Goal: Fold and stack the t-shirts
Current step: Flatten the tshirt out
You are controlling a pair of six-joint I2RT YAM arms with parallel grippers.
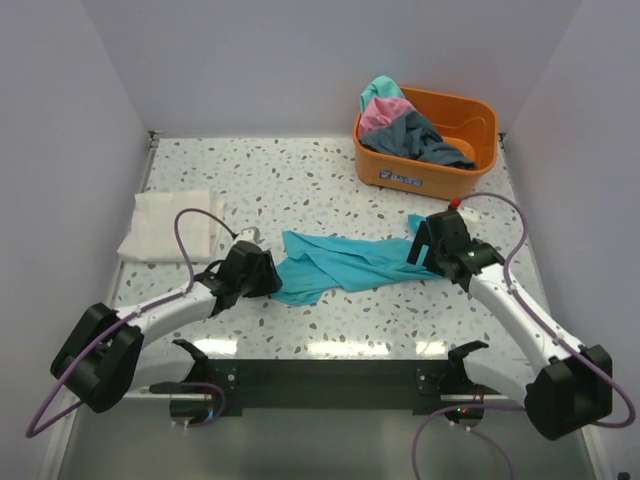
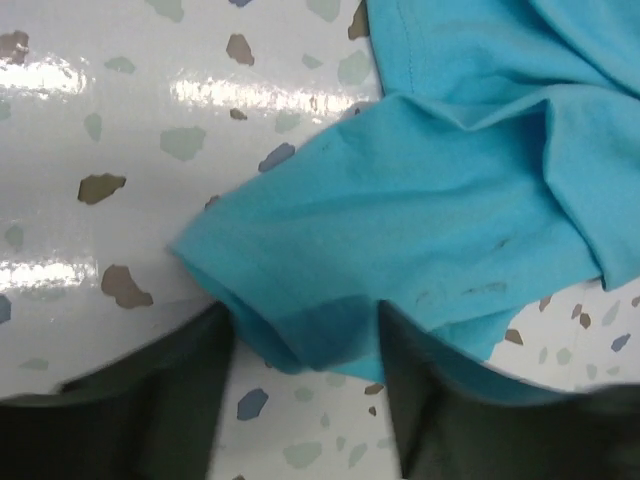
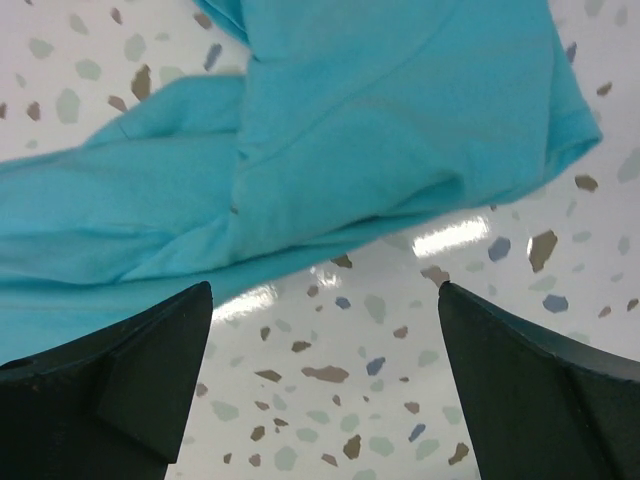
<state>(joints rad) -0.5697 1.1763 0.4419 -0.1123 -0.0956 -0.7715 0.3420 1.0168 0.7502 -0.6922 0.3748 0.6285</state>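
Observation:
My right gripper turns its open fingers and moves them outward next, down onto the teal shirt's far corner point(image 1: 415, 222), which juts clear toward the tub.
A teal t-shirt point(image 1: 340, 262) lies crumpled on the middle of the table. My left gripper point(image 1: 268, 272) is at its left end. In the left wrist view the left gripper point(image 2: 305, 312) is open, with a hemmed corner of the teal shirt point(image 2: 430, 190) lying between the fingers. My right gripper point(image 1: 424, 246) is at the shirt's right end. In the right wrist view the right gripper point(image 3: 323, 288) is wide open over bare table, with the teal shirt point(image 3: 330, 130) just ahead of the fingertips. A folded cream-white shirt point(image 1: 170, 226) lies at the left.
An orange tub point(image 1: 482, 112) stands at the back right. It holds a second teal shirt point(image 1: 380, 90), a pink shirt point(image 1: 382, 115) and a dark grey shirt point(image 1: 425, 140). The speckled table point(image 1: 280, 180) has walls on three sides.

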